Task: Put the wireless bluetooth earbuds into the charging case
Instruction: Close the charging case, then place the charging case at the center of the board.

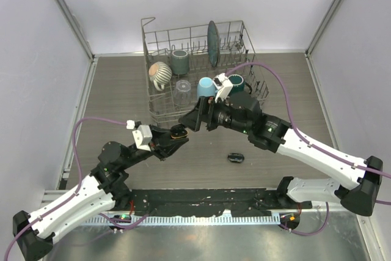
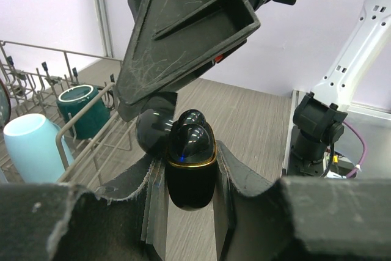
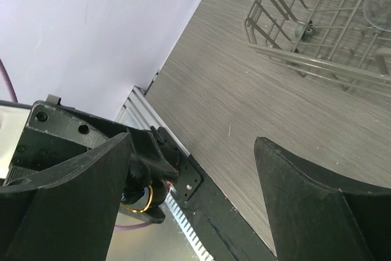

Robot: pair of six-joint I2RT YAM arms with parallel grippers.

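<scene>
The left gripper tilts and moves down toward the bare tabletop [image 1: 209, 159] beside the black oval object next to release the case, since the earbuds sit inside.
My left gripper [image 2: 189, 154] is shut on the charging case [image 2: 190, 178], a small black oval body with a gold rim, held upright above the table. Its lid [image 2: 151, 131] hangs open behind. Glossy black earbuds [image 2: 192, 141] sit in the case's top, with a small blue light showing. My right gripper [image 1: 190, 120] is open with nothing between its fingers. One of its fingers [image 2: 183, 35] hovers just above the case. In the right wrist view the gold-rimmed case [image 3: 144, 195] peeks out behind the gripper's [image 3: 192, 142] left finger. The top view shows both grippers meeting at the case [image 1: 178, 131].
A wire dish rack [image 1: 160, 103] stands at the back with a teal mug [image 2: 80, 109], a light blue cup [image 2: 33, 148], a striped cup [image 1: 160, 73] and a plate [image 1: 212, 42]. A small black oval object [image 1: 236, 158] lies on the table near the right arm.
</scene>
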